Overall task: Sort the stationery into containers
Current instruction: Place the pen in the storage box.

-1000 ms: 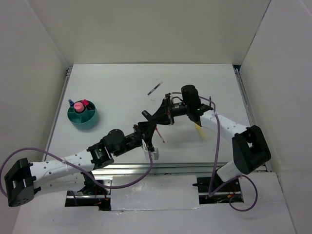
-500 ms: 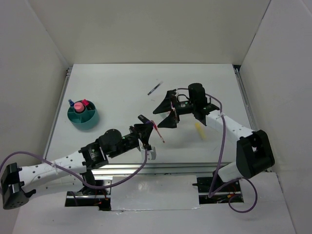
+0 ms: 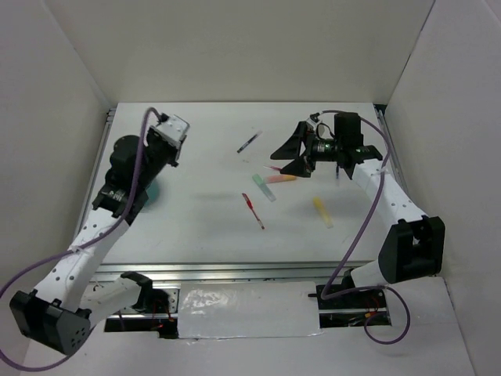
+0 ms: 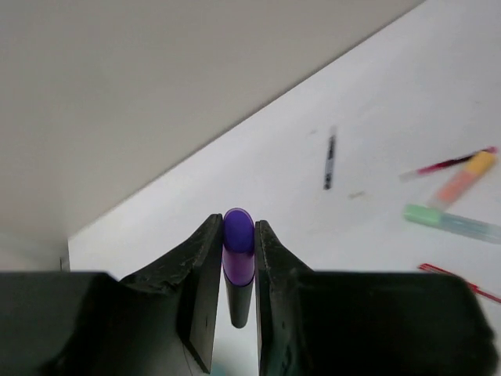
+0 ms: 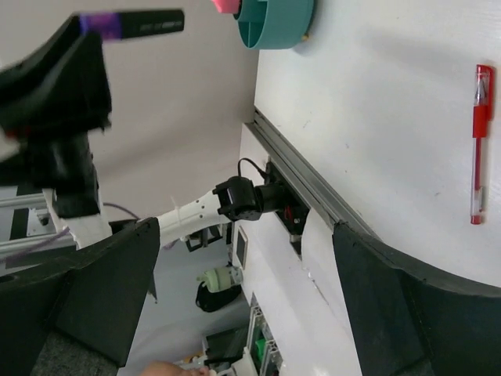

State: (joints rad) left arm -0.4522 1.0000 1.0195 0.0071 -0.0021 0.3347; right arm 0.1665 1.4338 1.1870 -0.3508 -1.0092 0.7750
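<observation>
I should next move my left gripper to the left in the top view and down, and let go of the upright marker inside the teal cup (image 3: 151, 193), which is below on that side.
My left gripper (image 4: 237, 229) is shut on a purple-black marker (image 4: 237, 262), which stands upright between the jaws. In the top view the left gripper (image 3: 133, 176) is beyond and to the right of the teal cup (image 3: 151, 193), which the arm mostly hides. The right wrist view shows the marker (image 5: 133, 22) in the air beside the cup (image 5: 278, 19), with a pink highlighter (image 5: 225, 5) in it. My right gripper (image 3: 286, 155) stands open and empty above the table's middle. On the table lie a red pen (image 3: 253, 210), a green highlighter (image 3: 264, 188), an orange highlighter (image 3: 281, 178), a yellow highlighter (image 3: 322, 211) and a dark pen (image 3: 249, 142).
White walls close in the table on the left, far and right sides. A metal rail (image 3: 235, 270) runs along the near edge. A thin pinkish-red pen (image 4: 446, 164) lies next to the orange highlighter.
My left arm has swung from the table's middle to the far left, carrying the marker toward the cup. The right gripper has opened wide and drawn back toward the far right.
</observation>
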